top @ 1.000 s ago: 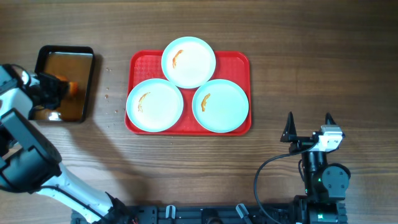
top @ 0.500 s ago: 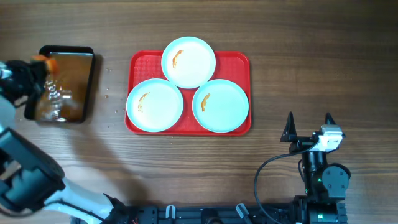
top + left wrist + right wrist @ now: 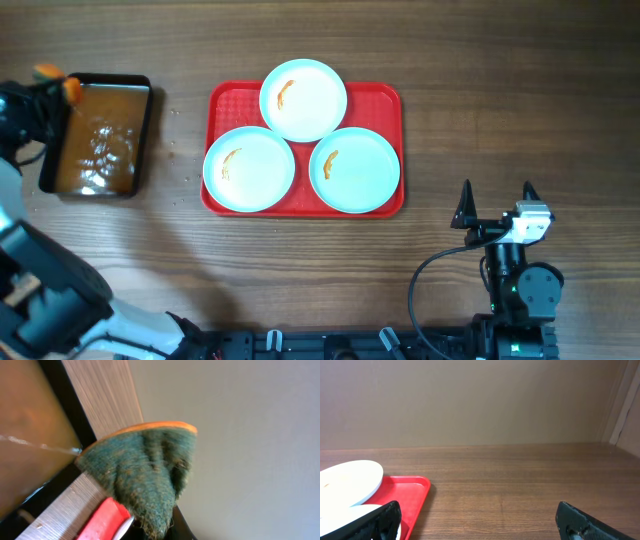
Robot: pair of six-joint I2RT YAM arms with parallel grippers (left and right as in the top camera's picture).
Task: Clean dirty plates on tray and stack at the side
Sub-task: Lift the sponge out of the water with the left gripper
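The nearest plate (image 3: 248,174) lies to my left gripper's right in the overhead view, so I should move past the pan and down to release the sponge there.
The red tray (image 3: 385,100) lies mid-table with three white plates on it, each with an orange smear: one at the back (image 3: 303,99), one front left (image 3: 249,168), one front right (image 3: 355,169). My left gripper (image 3: 48,90) is at the far left, above the back left corner of the black pan, shut on an orange-backed green scrub sponge (image 3: 145,467). My right gripper (image 3: 497,203) is open and empty, parked near the front right; the tray (image 3: 400,492) and a plate (image 3: 347,481) show at the left of its wrist view.
A black pan of brownish water (image 3: 100,135) sits left of the tray, its surface rippled. Small crumbs or drops lie on the wood between the pan and the tray. The right arm's base and cable are at the front right.
My left gripper has lifted the sponge out of the pan and moved it back and left, to the pan's back left corner. The water now ripples. The right arm has not moved.
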